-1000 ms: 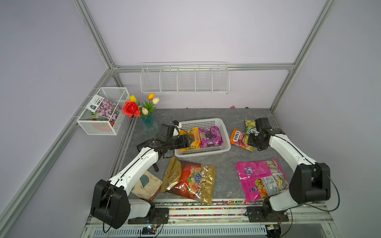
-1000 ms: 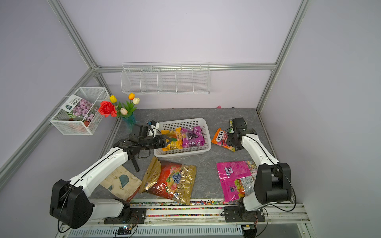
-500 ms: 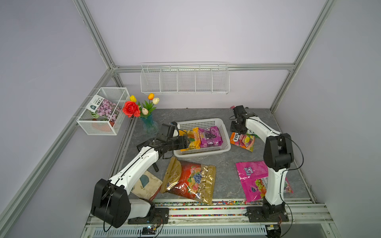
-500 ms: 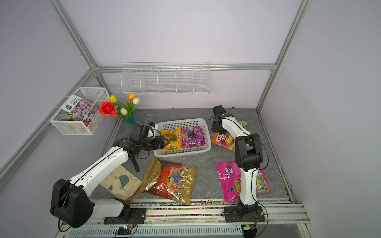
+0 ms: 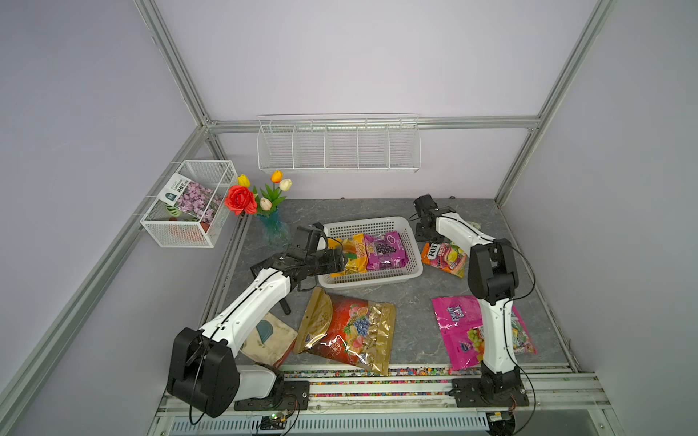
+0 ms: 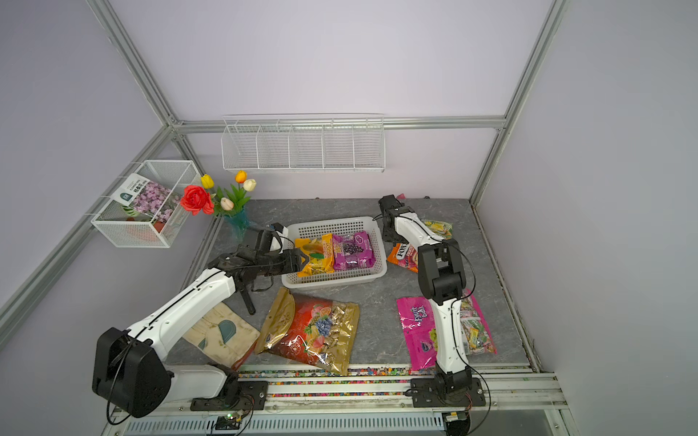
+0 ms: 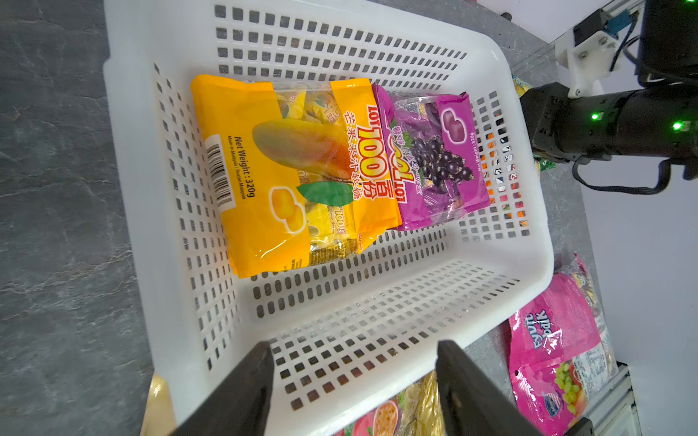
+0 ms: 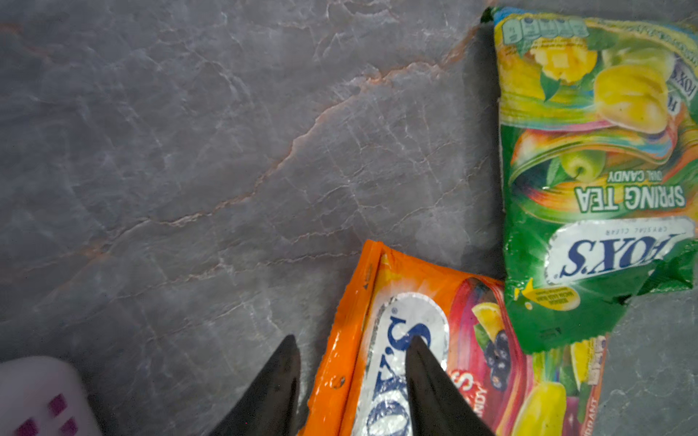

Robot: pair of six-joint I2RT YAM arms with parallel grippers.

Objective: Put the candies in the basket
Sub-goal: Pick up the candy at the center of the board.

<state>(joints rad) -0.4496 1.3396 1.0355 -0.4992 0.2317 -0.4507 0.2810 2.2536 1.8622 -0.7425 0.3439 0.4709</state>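
The right gripper moves down next and closes its fingers on the seal below its open gap. That is the orange FOX'S bag's top seal (image 5: 424, 253) (image 8: 339, 372).
The white basket (image 5: 414, 266) (image 7: 528, 241) holds a yellow candy bag (image 5: 353, 253) (image 7: 264, 170) and a purple grape bag (image 5: 386, 249) (image 7: 442, 162). My left gripper (image 5: 340, 260) (image 7: 355, 343) hovers open over the basket's left end, holding nothing. Right of the basket lie the orange FOX'S bag (image 5: 440, 257) (image 8: 400, 351) and the green FOX'S bag (image 6: 438, 228) (image 8: 596, 170). My right gripper (image 5: 425, 234) (image 8: 353, 338) points down, open, with the orange bag's edge below the gap. The gold-and-red bag (image 5: 347, 328) and pink bag (image 5: 457, 328) lie near the front.
A vase of flowers (image 5: 272, 222) stands left of the basket. The wire mesh box (image 5: 189, 205) hangs on the left wall, the long wire rack (image 5: 340, 145) on the back wall. A cloth pouch (image 5: 268, 336) lies under my left arm. A bead strip (image 5: 377, 372) lines the front edge.
My right arm has stretched out toward the back, its elbow lower, and its gripper has shifted left, from over the two small bags to beside the basket's far right corner. The left arm has stayed put.
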